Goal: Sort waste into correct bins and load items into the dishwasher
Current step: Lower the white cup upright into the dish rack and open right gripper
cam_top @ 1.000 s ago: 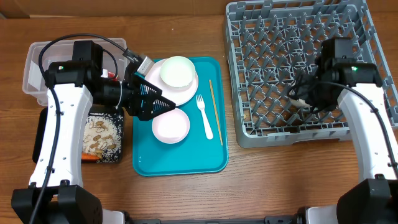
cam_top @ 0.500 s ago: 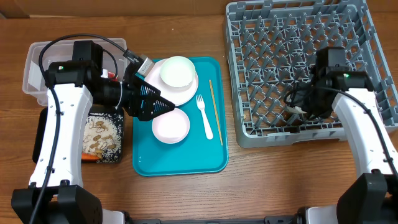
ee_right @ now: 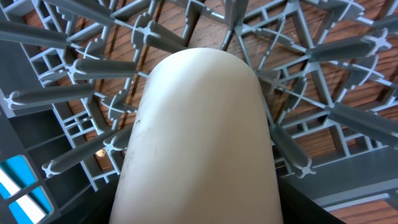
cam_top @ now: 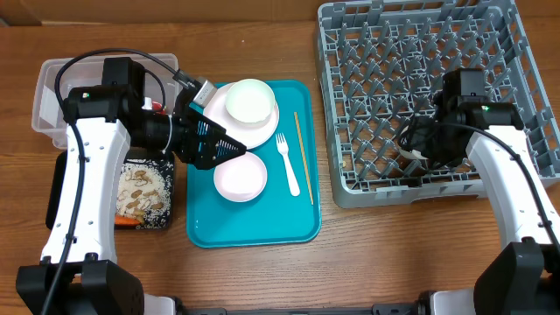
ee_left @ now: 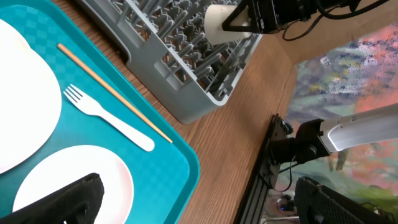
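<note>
The right gripper is still holding the small white cup point(ee_right: 199, 137) raised, and the rack's bottom is below. The robot needs to lower the cup next and release it on the rack's bottom between the front pegs.
My left gripper point(cam_top: 229, 142) hangs open and holds nothing over the teal tray point(cam_top: 210, 229), between a white bowl point(cam_top: 241, 178) and the plate point(cam_top: 262, 122) that carries a second bowl point(cam_top: 249, 99). The left wrist view shows its dark fingers point(ee_left: 62, 202) spread wide above the near bowl point(ee_left: 93, 180). A white fork point(cam_top: 287, 164) and a chopstick point(cam_top: 303, 157) lie on the tray's right side. My right gripper point(cam_top: 420, 144) is over the front of the grey dishwasher rack point(cam_top: 394, 52), shut on a small white cup point(ee_right: 199, 137) held mouth-down among the pegs. That cup point(ee_left: 221, 25) also shows in the left wrist view.
A clear tub point(cam_top: 48, 96) stands at the far left, partly under my left arm. A black tray point(cam_top: 166, 197) in front of it holds beige food scraps point(cam_top: 140, 194) and a small carrot point(cam_top: 127, 221). Bare wooden table lies between the teal tray and the rack.
My right arm has shifted slightly towards the rack's front with the cup still in its jaws. The left arm has stayed put.
</note>
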### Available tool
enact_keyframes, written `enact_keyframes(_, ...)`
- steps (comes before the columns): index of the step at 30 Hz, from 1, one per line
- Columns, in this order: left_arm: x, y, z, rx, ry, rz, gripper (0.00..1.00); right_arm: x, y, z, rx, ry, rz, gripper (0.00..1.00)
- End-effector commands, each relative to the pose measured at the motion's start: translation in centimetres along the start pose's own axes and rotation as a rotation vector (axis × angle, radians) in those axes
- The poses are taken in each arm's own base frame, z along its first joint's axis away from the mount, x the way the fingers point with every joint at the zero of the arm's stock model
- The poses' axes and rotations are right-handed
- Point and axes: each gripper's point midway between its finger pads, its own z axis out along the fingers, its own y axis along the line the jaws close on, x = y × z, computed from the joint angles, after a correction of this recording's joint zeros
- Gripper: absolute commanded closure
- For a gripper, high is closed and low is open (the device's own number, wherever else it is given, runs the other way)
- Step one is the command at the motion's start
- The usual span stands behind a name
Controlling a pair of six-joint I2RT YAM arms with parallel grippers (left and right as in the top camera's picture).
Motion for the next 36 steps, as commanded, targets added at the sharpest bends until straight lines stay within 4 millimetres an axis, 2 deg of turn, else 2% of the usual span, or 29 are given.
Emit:
enact_keyframes(1, 0.1, -0.1, 0.3, 0.005, 0.01, -0.021, 0.0, 0.3, 0.3, -0.2, -0.019, 0.002, 0.0, 0.75)
enact_keyframes(15, 0.1, -0.1, 0.3, 0.005, 0.01, -0.021, 0.0, 0.3, 0.2, 0.1, -0.015, 0.009, 0.001, 0.75)
enact_keyframes(23, 0.2, -0.1, 0.3, 0.004, 0.011, -0.021, 0.0, 0.5, 0.0, 2.4, 0.002, 0.065, 0.005, 0.73)
enact_keyframes(27, 0.2, -0.1, 0.3, 0.005, 0.01, -0.021, 0.0, 0.4, 0.0, 2.7, 0.003, 0.069, 0.004, 0.59)
enact_keyframes(30, 0.2, -0.1, 0.3, 0.004, 0.011, -0.021, 0.0, 0.4, 0.0, 2.7, 0.002, 0.066, 0.002, 0.41)
enact_keyframes(33, 0.2, -0.1, 0.3, 0.005, 0.01, -0.021, 0.0, 0.4, 0.0, 2.7, 0.002, 0.066, 0.002, 0.16)
enact_keyframes(36, 0.1, -0.1, 0.3, 0.005, 0.01, -0.022, 0.0, 0.2, 0.1, 2.2, 0.003, 0.068, 0.001, 0.13)
